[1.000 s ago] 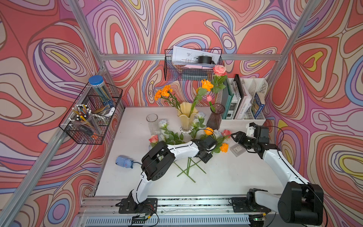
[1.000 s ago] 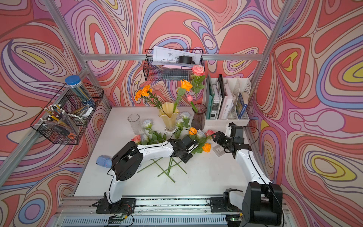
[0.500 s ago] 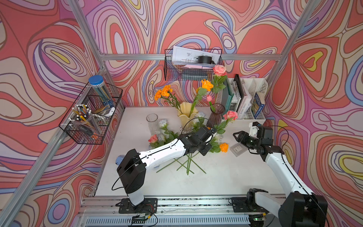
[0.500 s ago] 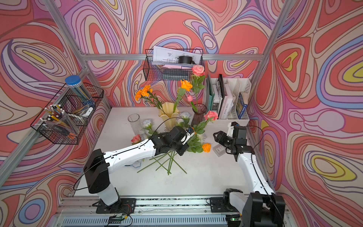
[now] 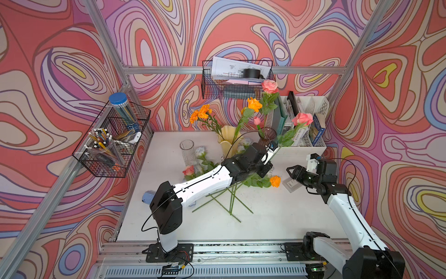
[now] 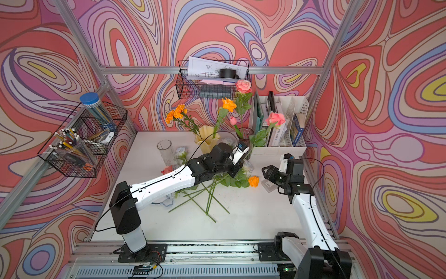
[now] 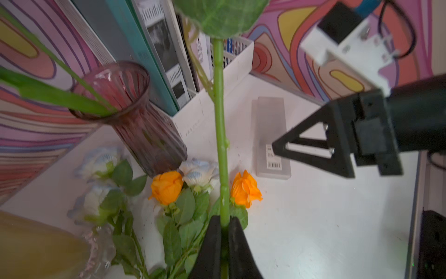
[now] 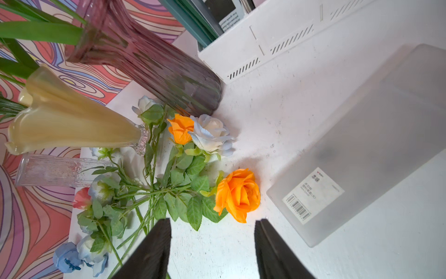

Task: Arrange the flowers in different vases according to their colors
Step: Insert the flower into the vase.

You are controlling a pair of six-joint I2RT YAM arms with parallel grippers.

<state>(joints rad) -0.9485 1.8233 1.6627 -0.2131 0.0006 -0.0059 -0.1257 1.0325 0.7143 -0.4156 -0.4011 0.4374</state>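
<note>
I will move my left gripper up and outward next, then down over the purple vase's opening [image 5: 267, 133] [image 7: 112, 88], and let go of the pink rose's stem, because that vase already has pink flowers in it.
My left gripper [image 5: 271, 153] [image 7: 224, 222] is shut on the green stem [image 7: 220, 120] of a pink rose [image 5: 303, 118] held up in the air, just right of the purple vase [image 5: 267, 135] [image 7: 135, 120]. That vase holds another pink rose [image 5: 269, 85] and a pink bud. The yellow vase [image 5: 228, 140] holds orange marigolds [image 5: 201, 113] and an orange rose. The clear glass vase [image 5: 187, 151] stands bare. White, orange and pink flowers [image 8: 169, 183] lie in a pile on the table. My right gripper [image 5: 293, 172] [image 8: 212, 224] is open, just short of a loose orange rose [image 8: 237, 193].
A white file organiser [image 5: 306, 145] with books stands at the back right. A frosted plastic box [image 8: 362, 145] lies beside my right gripper. Wire baskets hang on the left and back walls [image 5: 113, 145]. A small blue object [image 5: 147, 196] lies near the left edge.
My left gripper has lifted the pink rose out of the pile and carried it up and back, to beside the purple vase. The right arm has drawn back slightly to the right.
</note>
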